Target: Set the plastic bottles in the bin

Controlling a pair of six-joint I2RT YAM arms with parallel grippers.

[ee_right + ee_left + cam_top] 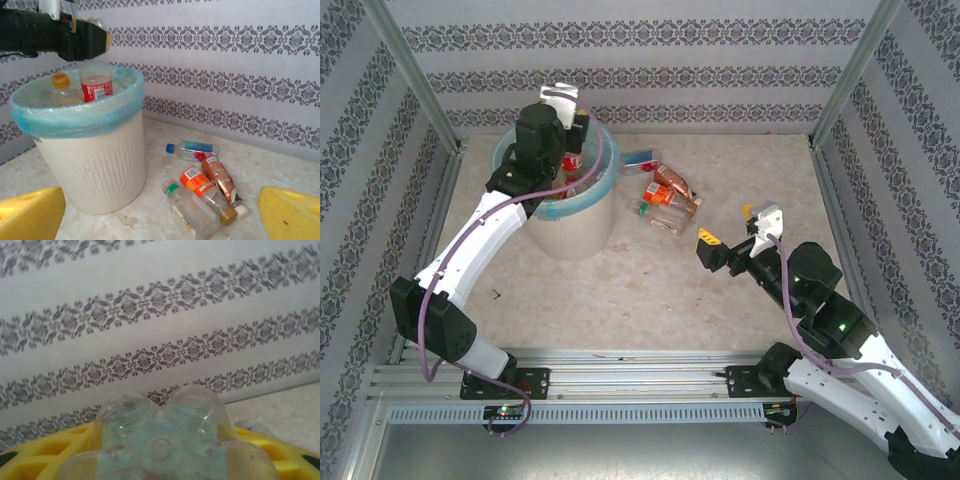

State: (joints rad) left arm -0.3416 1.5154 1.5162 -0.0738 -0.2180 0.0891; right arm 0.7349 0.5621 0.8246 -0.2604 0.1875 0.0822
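The clear bottle's labelled end already dips inside the bin's rim, so I should next lower my left gripper into the turquoise-lined opening of the bin and let go of the bottle there.
My left gripper [565, 150] hangs over the bin [605, 190], shut on a clear plastic bottle [160, 440] whose lobed base fills the space between the yellow fingers [45, 455]. In the right wrist view that bottle [96, 85] has a red label and dips inside the turquoise-lined rim of the bin [95, 165], beside an orange-capped bottle [62, 87]. Several bottles lie in a cluster [665, 195] right of the bin: blue-capped [192, 148], orange-labelled [197, 181], copper [220, 177] and green-labelled [190, 210]. My right gripper [730, 235] [160, 215] stands open, near side of the cluster.
Patterned walls and metal frame posts [420, 90] enclose the table on three sides. The bin stands at the back left. Bare marble tabletop [640, 300] stretches between the bin, the bottle cluster and the arm bases.
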